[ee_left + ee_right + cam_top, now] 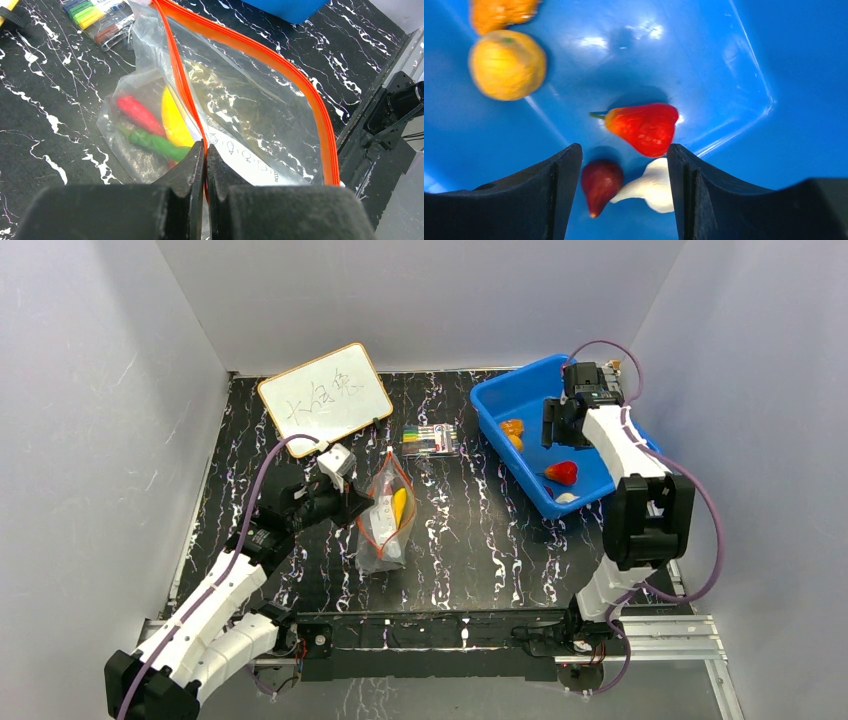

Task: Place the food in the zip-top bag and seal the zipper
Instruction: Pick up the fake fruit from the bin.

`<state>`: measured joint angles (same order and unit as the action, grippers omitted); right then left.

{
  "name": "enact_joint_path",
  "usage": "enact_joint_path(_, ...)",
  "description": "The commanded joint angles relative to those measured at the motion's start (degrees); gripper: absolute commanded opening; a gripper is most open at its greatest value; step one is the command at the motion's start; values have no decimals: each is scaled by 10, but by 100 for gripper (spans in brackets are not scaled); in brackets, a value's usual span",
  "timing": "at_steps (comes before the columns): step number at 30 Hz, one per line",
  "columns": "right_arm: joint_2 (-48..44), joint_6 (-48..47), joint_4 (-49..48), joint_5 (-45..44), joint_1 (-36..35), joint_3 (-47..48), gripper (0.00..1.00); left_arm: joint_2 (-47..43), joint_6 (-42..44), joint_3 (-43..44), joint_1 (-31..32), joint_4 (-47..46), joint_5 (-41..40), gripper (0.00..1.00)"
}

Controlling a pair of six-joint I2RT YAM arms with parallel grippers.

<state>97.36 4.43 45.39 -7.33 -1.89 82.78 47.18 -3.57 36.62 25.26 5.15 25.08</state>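
My right gripper moves down into the blue tub next, onto the red toy fruit's fat side by the white piece.
The clear zip-top bag lies mid-table with its mouth held open. In the left wrist view the bag holds a yellow banana, a red chili and a green pepper. My left gripper is shut on the orange-red zipper at the near mouth edge. My right gripper is open and empty above the blue tub, over a red pear-shaped piece, a dark red piece, a small white piece and an orange fruit. The right gripper hovers above the tub.
The blue tub stands at the back right with the red pear-shaped piece and orange pieces in it. A pack of coloured markers lies behind the bag. A whiteboard lies at the back left.
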Motion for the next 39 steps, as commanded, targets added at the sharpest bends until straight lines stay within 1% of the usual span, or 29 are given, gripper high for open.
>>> enact_joint_path(1, 20, 26, 14, -11, 41, 18, 65, -6, 11, 0, 8, -7, -4, 0)
enact_joint_path(3, 20, 37, 5, -10, 48, 6, 69, -7, 13, 1, 8, -7, -7, 0)
enact_joint_path(6, 52, 40, 7, -18, 52, 10, 72, -11, 21, 3, 12, -1, -18, 0)
enact_joint_path(8, 63, 44, 15, -28, 53, 12, 79, -17, 24, 2, 16, 3, -23, 0)
enact_joint_path(9, 63, 47, 10, -27, 53, 7, 80, -20, 23, 1, 17, 4, -23, 0)
enact_joint_path(14, 72, 49, -7, 12, 57, -9, 82, -24, 27, 2, 21, 6, -31, 0)
enact_joint_path(20, 85, 53, -10, -9, 58, -20, 83, -30, 30, 3, 26, 10, -35, 0)
enact_joint_path(32, 101, 61, -15, -39, 58, -34, 71, -43, 34, 4, 26, 15, -44, 0)
enact_joint_path(35, 106, 60, -5, -43, 58, -22, 65, -42, 34, 5, 26, 15, -45, 0)
enact_joint_path(37, 113, 58, 8, -50, 58, -4, 55, -41, 33, 5, 26, 16, -44, 0)
enact_joint_path(39, 107, 59, 7, -43, 58, 3, 51, -41, 35, 5, 26, 15, -46, 0)
